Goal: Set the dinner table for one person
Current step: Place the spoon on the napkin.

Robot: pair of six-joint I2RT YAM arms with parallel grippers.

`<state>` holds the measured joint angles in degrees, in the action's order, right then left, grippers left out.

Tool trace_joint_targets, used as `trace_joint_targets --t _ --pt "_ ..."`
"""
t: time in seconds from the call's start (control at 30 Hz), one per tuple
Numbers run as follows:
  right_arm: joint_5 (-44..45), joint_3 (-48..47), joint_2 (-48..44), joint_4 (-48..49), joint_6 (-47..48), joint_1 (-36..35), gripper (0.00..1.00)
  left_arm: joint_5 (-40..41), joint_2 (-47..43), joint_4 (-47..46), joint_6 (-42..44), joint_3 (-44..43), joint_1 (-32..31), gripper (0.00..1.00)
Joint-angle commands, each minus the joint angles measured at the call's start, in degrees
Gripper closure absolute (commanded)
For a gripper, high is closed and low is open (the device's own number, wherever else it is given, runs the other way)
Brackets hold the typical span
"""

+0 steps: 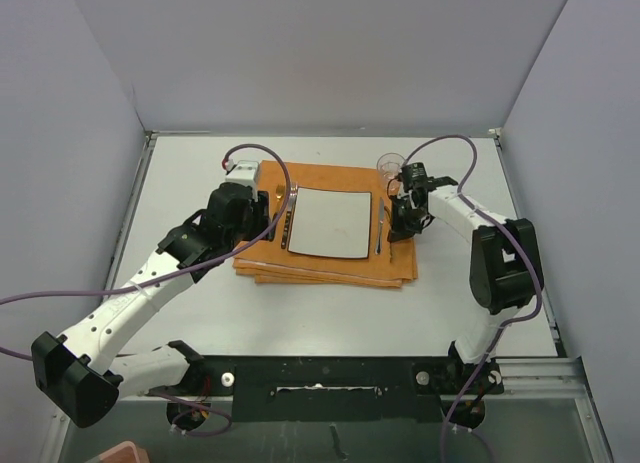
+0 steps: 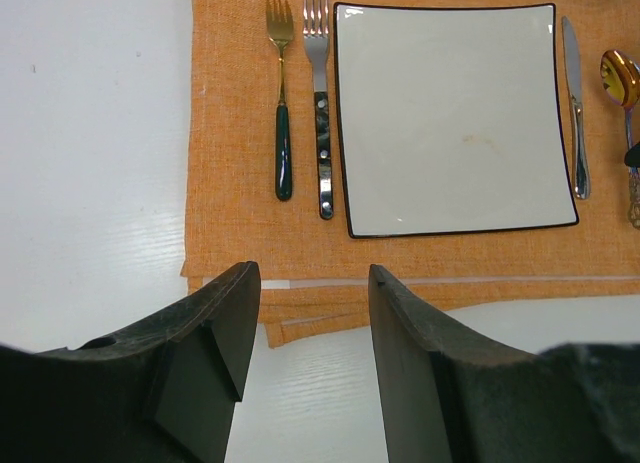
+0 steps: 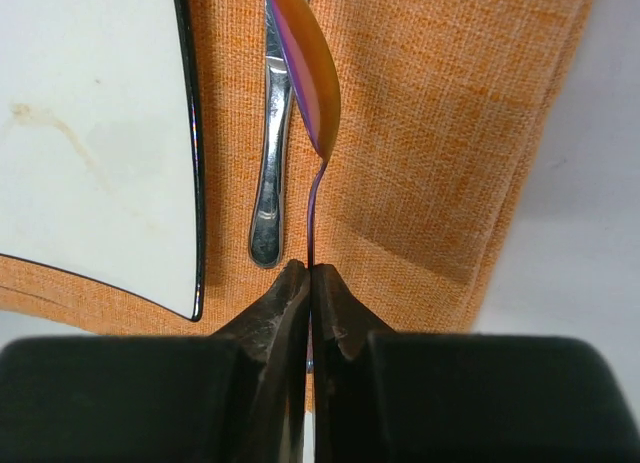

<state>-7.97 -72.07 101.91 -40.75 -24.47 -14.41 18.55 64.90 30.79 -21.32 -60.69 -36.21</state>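
Next, the right gripper moves down and outward to the bare part of the mat beside the knife and releases the spoon's handle. That part lies below and outward of it.
The dinner table (image 1: 200, 313) carries an orange mat (image 1: 330, 268) with a square white plate (image 1: 330, 223) on it. Left of the plate lie a gold fork (image 2: 283, 133) with a green handle and a silver fork (image 2: 322, 133). A knife (image 2: 575, 103) lies right of the plate. My right gripper (image 3: 309, 268) is shut on the thin handle of a shiny spoon (image 3: 305, 73), which it holds over the mat just right of the knife (image 3: 268, 183). My left gripper (image 2: 315, 273) hangs open and empty above the mat's near left corner.
A clear glass (image 1: 390, 165) stands at the mat's far right corner, just behind my right gripper (image 1: 400, 223). The mat (image 2: 250, 243) is folded in layers that show along its near edge. Grey walls close in the table on three sides.
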Motion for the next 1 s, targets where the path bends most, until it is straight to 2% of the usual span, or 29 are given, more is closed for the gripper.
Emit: trace_joint_targets --t 0.0,0.97 --pt "0.8 0.2 0.5 3.3 -0.3 -0.8 1.0 -0.5 -0.2 -2.6 0.8 -2.9 0.6 0.54" --pt "1.5 -8.3 9.8 5.5 -3.2 3.0 1.0 -1.2 0.2 -2.0 2.1 -2.8 1.6 0.54"
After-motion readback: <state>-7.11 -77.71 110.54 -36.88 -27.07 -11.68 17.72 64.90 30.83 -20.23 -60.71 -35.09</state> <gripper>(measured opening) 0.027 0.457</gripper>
